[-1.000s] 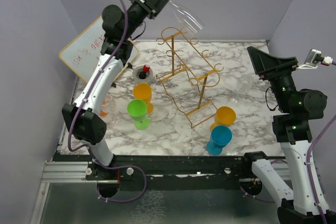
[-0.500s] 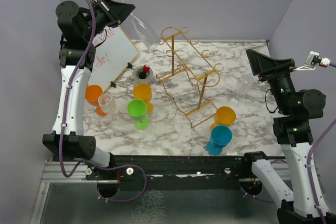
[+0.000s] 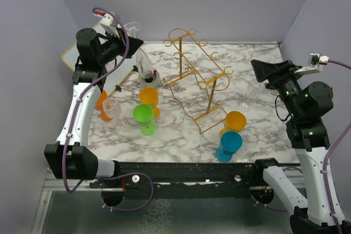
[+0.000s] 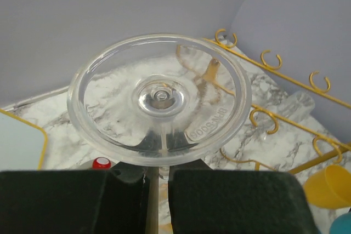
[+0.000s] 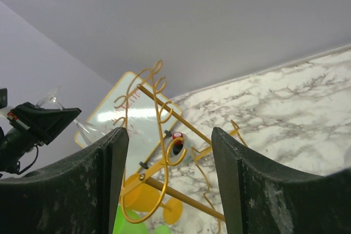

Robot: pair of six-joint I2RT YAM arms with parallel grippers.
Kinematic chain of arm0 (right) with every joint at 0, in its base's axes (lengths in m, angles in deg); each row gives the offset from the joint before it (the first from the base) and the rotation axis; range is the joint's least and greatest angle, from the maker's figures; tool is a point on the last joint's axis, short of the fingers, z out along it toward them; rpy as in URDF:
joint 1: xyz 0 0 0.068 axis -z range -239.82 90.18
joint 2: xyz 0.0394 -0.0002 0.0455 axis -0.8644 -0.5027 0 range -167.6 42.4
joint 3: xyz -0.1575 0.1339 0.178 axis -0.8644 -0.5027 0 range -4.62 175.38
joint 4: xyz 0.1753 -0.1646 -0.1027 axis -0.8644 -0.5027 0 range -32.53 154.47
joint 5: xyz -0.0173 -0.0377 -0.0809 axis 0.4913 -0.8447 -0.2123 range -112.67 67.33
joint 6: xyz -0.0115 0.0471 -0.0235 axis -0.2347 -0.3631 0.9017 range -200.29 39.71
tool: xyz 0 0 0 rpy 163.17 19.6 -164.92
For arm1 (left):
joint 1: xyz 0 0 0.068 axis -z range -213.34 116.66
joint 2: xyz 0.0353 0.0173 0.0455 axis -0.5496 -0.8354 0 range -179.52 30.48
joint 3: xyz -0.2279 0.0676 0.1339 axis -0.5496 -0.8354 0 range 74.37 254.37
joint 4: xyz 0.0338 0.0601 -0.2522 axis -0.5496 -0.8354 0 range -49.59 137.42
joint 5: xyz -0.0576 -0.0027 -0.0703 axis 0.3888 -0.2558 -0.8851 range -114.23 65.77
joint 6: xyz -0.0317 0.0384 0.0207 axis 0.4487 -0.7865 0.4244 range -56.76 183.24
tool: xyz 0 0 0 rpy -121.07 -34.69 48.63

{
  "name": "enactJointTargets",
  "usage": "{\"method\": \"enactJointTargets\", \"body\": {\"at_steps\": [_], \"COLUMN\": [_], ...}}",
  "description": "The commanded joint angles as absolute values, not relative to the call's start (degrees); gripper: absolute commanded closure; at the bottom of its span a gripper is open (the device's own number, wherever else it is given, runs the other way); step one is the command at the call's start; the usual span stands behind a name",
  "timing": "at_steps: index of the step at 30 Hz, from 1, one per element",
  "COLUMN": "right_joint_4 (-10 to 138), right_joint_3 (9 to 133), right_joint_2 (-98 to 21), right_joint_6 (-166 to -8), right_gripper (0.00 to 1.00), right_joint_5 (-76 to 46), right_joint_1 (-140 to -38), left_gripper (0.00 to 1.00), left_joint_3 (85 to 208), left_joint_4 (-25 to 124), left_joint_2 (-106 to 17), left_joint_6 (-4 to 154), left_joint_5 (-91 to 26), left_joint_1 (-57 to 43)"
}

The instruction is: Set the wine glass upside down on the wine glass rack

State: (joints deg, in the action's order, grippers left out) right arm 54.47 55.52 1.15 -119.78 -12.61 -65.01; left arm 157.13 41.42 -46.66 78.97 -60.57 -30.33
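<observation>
The left gripper carries the glass's stem to the right in the top view into the empty rack hook nearest the glass next, and releases.
A clear wine glass (image 3: 143, 61) is held by its stem in my left gripper (image 3: 129, 39), which is shut on it. The glass tilts with its foot (image 3: 131, 26) up and its bowl down, over the table's back left. In the left wrist view the round foot (image 4: 159, 100) fills the middle, and the stem runs down between my left gripper's (image 4: 158, 177) pads. The gold wine glass rack (image 3: 193, 75) stands mid-table, to the right of the glass and apart from it; its hooks (image 4: 272, 58) show at the right. My right gripper (image 3: 258, 70) hangs open and holds nothing, with the rack (image 5: 159, 135) seen between its fingers (image 5: 112, 179).
A whiteboard (image 3: 77, 53) leans at the back left. A small round holder with a red knob (image 3: 151, 74) sits below the glass. Orange (image 3: 148, 97), green (image 3: 143, 114) and clear (image 3: 111, 108) cups stand left of the rack. Orange (image 3: 235, 120) and blue (image 3: 230, 142) cups stand to its right.
My left arm swung left away from the rack's top, then came down with the glass, which now tilts bowl down beside the whiteboard. The right gripper shifted slightly left and stayed open.
</observation>
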Motion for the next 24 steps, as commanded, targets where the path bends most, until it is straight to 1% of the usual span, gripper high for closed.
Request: {"method": "enactJointTargets", "body": {"at_steps": [1, 4, 13, 16, 24], "right_joint_4": [46.5, 45.8, 46.9, 46.8, 46.4], "right_joint_3": [57.6, 57.1, 56.0, 55.9, 56.1], "right_joint_2": [0.2, 0.4, -1.0, -1.0, -1.3], "right_joint_6": [-114.8, -114.5, -115.5, -115.5, -115.4], "right_gripper": [0.33, 0.33, 0.33, 0.33, 0.34], "right_joint_5": [-13.6, -14.5, -12.9, -12.9, -12.7], "right_joint_1": [-65.1, -65.0, -65.1, -65.1, -65.1], "left_gripper": [1.0, 1.0, 1.0, 1.0, 1.0], "left_joint_3": [148.3, 146.2, 149.9, 151.3, 153.3], "left_joint_4": [60.6, 62.7, 58.3, 54.5, 50.8], "left_joint_2": [-43.7, -43.4, -50.5, -52.4, -56.1], "left_joint_6": [71.5, 68.6, 64.9, 60.5, 53.5], "left_joint_5": [-69.5, -71.3, -78.2, -78.0, -73.3], "left_joint_1": [-30.3, -30.1, -28.5, -26.4, -22.4]}}
